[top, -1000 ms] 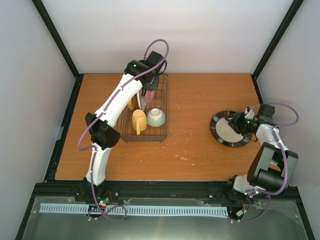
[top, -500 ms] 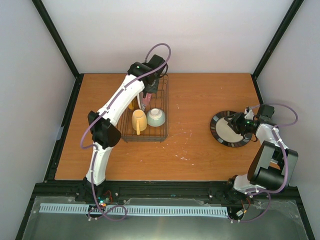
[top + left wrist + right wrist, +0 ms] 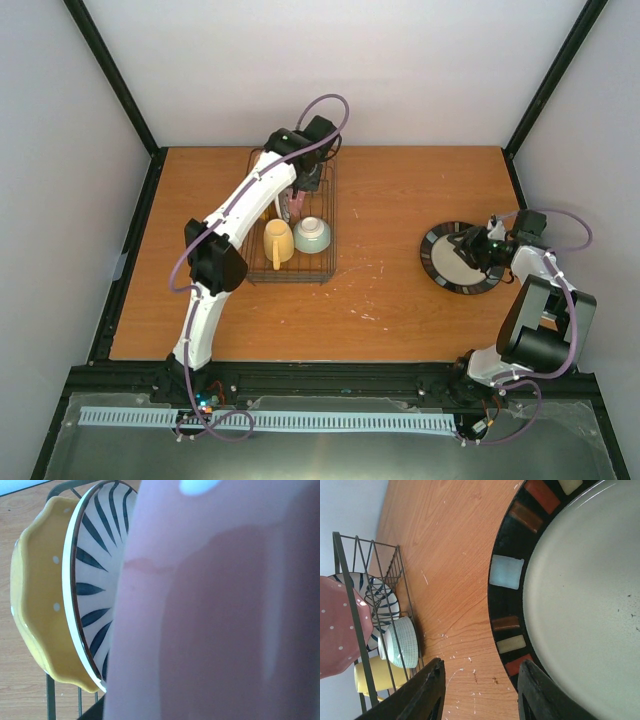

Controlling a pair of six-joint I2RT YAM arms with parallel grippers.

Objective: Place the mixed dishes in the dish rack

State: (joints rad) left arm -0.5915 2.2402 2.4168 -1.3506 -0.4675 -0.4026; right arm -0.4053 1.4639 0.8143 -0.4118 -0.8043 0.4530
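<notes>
My left gripper holds the pink plate (image 3: 225, 605) above the rack's wire bottom. Next it will lower the plate onto that bottom beside the striped plate and let go of it.
The wire dish rack (image 3: 331, 215) holds the cream-yellow mug (image 3: 278, 243), the pale blue-green bowl (image 3: 312, 235), and the yellow dotted plate (image 3: 35, 605) and striped plate (image 3: 95, 580) on edge. My left gripper (image 3: 300, 183) reaches into the rack's far end, shut on the pink plate (image 3: 225, 605), which fills the left wrist view and hides the fingers. The pink plate also shows in the right wrist view (image 3: 337, 625). The black plate (image 3: 455, 265) lies flat on the table at the right. My right gripper (image 3: 480, 695) is open, hovering above its right part (image 3: 512, 625).
Black frame posts and white walls close in the table on three sides. The wood table (image 3: 390, 200) shows white scratches and specks between the rack and the black plate. In the right wrist view the rack (image 3: 365, 630), bowl (image 3: 400, 642) and mug (image 3: 372, 676) lie at the far left.
My left arm has swung slightly to the right over the rack's far end with the pink plate. The right arm and black plate have barely moved.
</notes>
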